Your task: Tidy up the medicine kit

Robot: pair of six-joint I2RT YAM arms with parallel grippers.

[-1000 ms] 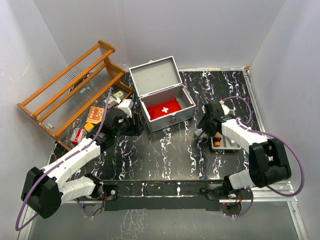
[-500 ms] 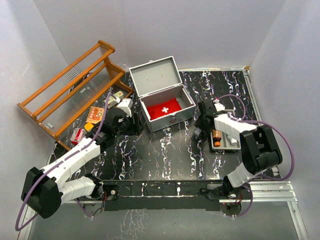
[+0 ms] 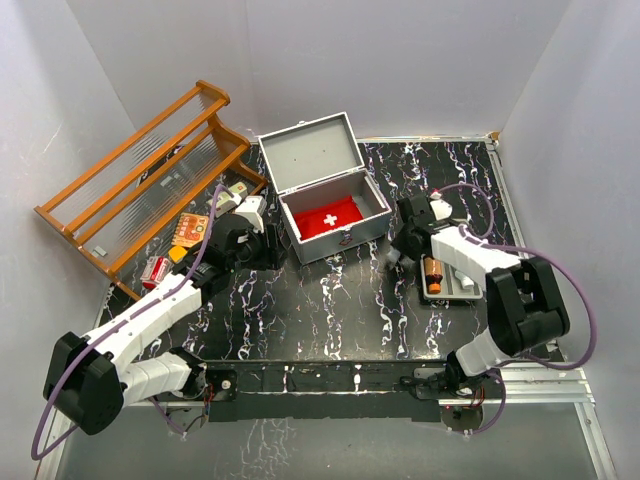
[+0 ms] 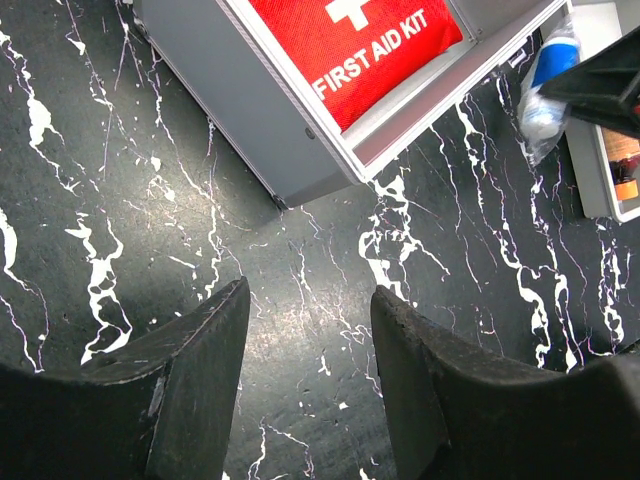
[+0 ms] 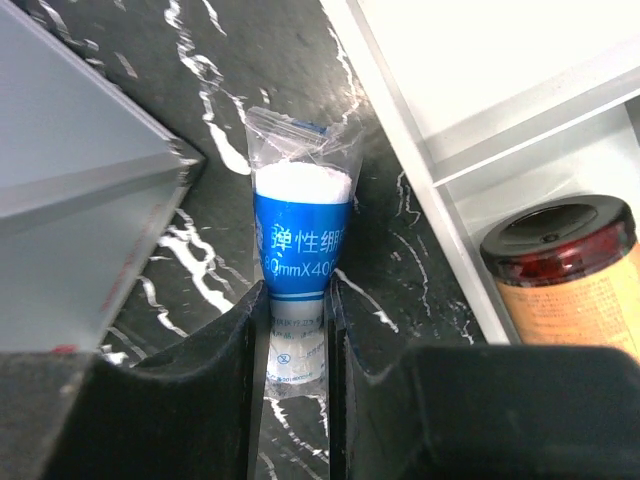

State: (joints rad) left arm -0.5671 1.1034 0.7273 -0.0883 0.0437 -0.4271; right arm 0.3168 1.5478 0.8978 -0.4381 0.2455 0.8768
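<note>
The tray's far section (image 5: 502, 62) is empty. My right gripper will next lift the packet to the right in the top view over the grey tray, then lower it into that section.
The medicine kit (image 3: 342, 240) is a grey metal box standing in the middle of the table with its lid (image 3: 310, 152) up. A red first aid pouch (image 3: 330, 217) lies inside it. In the right wrist view my right gripper (image 5: 297, 290) is shut on a blue and white bandage packet (image 5: 300, 235), low over the table between the kit's corner and the grey tray (image 5: 420, 130). The left wrist view shows the same packet (image 4: 545, 95) beside the kit (image 4: 240, 100). My left gripper (image 4: 310, 300) hangs open and empty over bare table, just left of the kit's front.
The shallow grey tray (image 3: 455, 290) right of the kit holds an amber bottle with an orange cap (image 5: 575, 275). A wooden rack (image 3: 150, 170) leans at the back left. Small packets (image 3: 190, 228) and a red item (image 3: 158, 270) lie beside the left arm.
My right gripper has stayed in the gap beside the kit, and its fingers have shut on the bandage packet. The left arm has barely moved.
</note>
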